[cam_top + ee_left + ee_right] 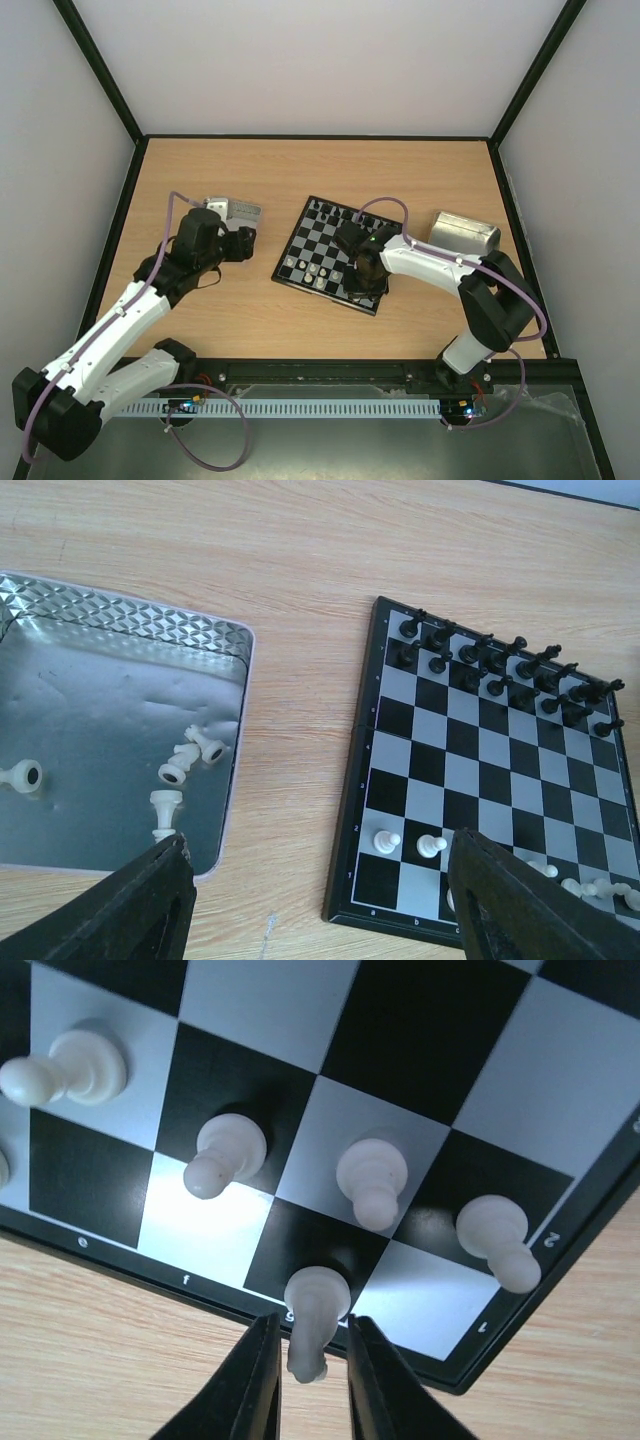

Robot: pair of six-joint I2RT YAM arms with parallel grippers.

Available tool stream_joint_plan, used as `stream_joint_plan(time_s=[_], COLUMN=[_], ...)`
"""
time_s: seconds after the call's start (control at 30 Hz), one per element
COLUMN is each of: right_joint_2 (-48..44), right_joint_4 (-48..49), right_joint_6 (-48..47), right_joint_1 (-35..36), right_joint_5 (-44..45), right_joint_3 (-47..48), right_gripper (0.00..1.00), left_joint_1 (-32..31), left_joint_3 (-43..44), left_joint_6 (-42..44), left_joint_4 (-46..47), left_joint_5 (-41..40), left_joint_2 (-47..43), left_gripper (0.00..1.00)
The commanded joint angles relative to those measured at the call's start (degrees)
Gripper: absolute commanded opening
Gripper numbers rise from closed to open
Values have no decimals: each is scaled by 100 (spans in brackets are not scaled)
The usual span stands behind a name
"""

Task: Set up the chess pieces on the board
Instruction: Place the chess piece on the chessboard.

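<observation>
My left gripper moves to the left in its wrist view and down onto the dark-bottomed piece point(179, 765) of the tray's huddled pair next, since that piece lies loose.
The board point(322, 245) lies mid-table, with black pieces point(500, 670) in its two far rows and white pieces along its near rows. My right gripper point(368, 272) hangs over the board's near right corner. In the right wrist view its jaws point(313, 1320) stand narrowly apart around a white piece point(318, 1300) that stands on the dark edge square marked g, a thin gap showing on each side. Four white pawns point(372, 1175) stand in the row behind it. My left gripper point(320, 836) is wide open and empty over bare table, between the left tray and the board point(470, 740).
A metal tray point(90, 680) left of the board holds several loose white pieces point(185, 760). It also shows in the top view point(235, 212). A second metal tray point(465, 232) stands right of the board. Black frame posts edge the table.
</observation>
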Motion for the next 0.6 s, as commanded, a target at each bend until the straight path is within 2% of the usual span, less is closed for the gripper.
stream_joint_plan(time_s=[0.0, 0.33, 0.47, 0.57], right_joint_2=[52, -228, -522, -904], right_joint_4=[-171, -40, 33, 287], right_joint_6=[-78, 47, 123, 223], right_joint_1=[22, 22, 22, 21], right_joint_5=[79, 277, 552, 787], right_joint_3=[143, 181, 170, 115], right_gripper=[22, 25, 25, 29], left_joint_1=[46, 104, 171, 229], left_joint_3=[-65, -67, -77, -55], left_joint_6=[63, -9, -111, -269], left_joint_4=[34, 33, 11, -63], left_joint_5=[50, 35, 13, -83], left_joint_2=[33, 71, 218, 482], left_gripper=[71, 72, 72, 72])
